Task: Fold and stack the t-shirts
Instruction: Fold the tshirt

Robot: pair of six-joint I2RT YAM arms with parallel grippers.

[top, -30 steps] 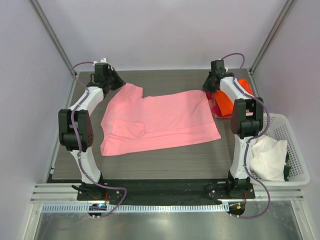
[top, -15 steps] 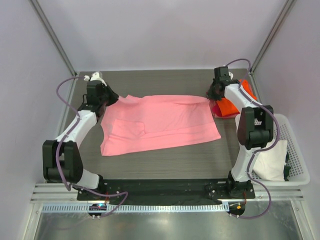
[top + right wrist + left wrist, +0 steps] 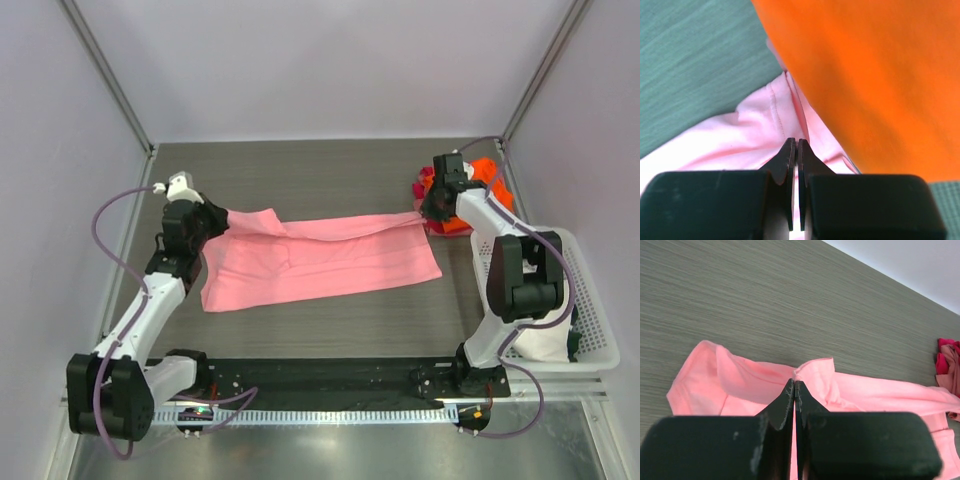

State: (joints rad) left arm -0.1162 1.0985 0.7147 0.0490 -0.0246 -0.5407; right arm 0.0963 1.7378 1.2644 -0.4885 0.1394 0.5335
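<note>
My right gripper holds the hem and should next pull it back and down onto the pink t-shirt's uncovered end (image 3: 418, 249) and let it go, because that layer lies below and back.
A light pink t-shirt (image 3: 330, 262) lies across the middle of the table, its far edge lifted and drawn over the rest as a raised fold. My left gripper (image 3: 208, 220) is shut on the left end of that edge; in the left wrist view the fingertips (image 3: 795, 383) pinch pink cloth (image 3: 740, 385). My right gripper (image 3: 431, 208) is shut on the right end, its tips (image 3: 794, 141) closed on a pale pink hem (image 3: 755, 131). A bright orange t-shirt (image 3: 488, 172) (image 3: 865, 75) and a magenta-red one (image 3: 424, 186) (image 3: 946, 360) are bunched at the back right.
A white lattice basket (image 3: 592, 290) stands at the table's right edge with a cream-white t-shirt (image 3: 545, 342) in it. Grey walls with metal posts close in the back and sides. The dark table (image 3: 330, 165) shows bare behind the pink shirt.
Both grippers have come toward the near side, each still gripping the pink shirt's far edge. The shirt now covers a narrower strip, with the far part folding over the near part.
</note>
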